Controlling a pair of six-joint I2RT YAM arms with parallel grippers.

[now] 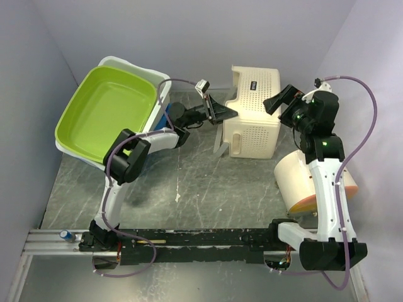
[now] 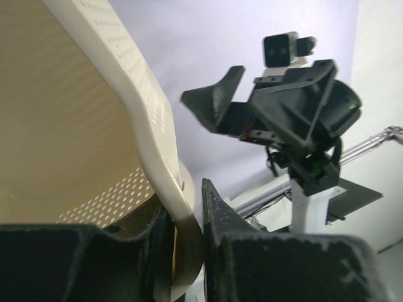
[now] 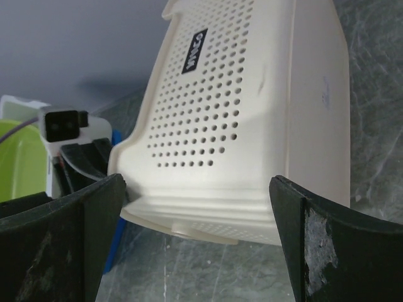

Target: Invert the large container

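The robot will next use its left gripper to pull the basket's rim toward the green tub and down to the table, because the basket's open side faces that tub.
The large container is a cream perforated basket (image 1: 255,113) at the back middle of the table, tipped with its open side facing left and its rim off the table. My left gripper (image 1: 223,114) is shut on the basket's rim (image 2: 151,126), which sits pinched between the fingers (image 2: 189,207). My right gripper (image 1: 277,100) is open and empty, just right of and above the basket. In the right wrist view the basket (image 3: 252,113) fills the space beyond the wide-open jaws (image 3: 196,182), without touching them.
A green tub (image 1: 107,113) nested in white tubs leans at the back left, with a blue object (image 1: 165,116) beside it. A cream drum with an orange rim (image 1: 308,182) lies at the right, behind my right arm. A small blue-capped item (image 1: 65,234) rests on the front rail.
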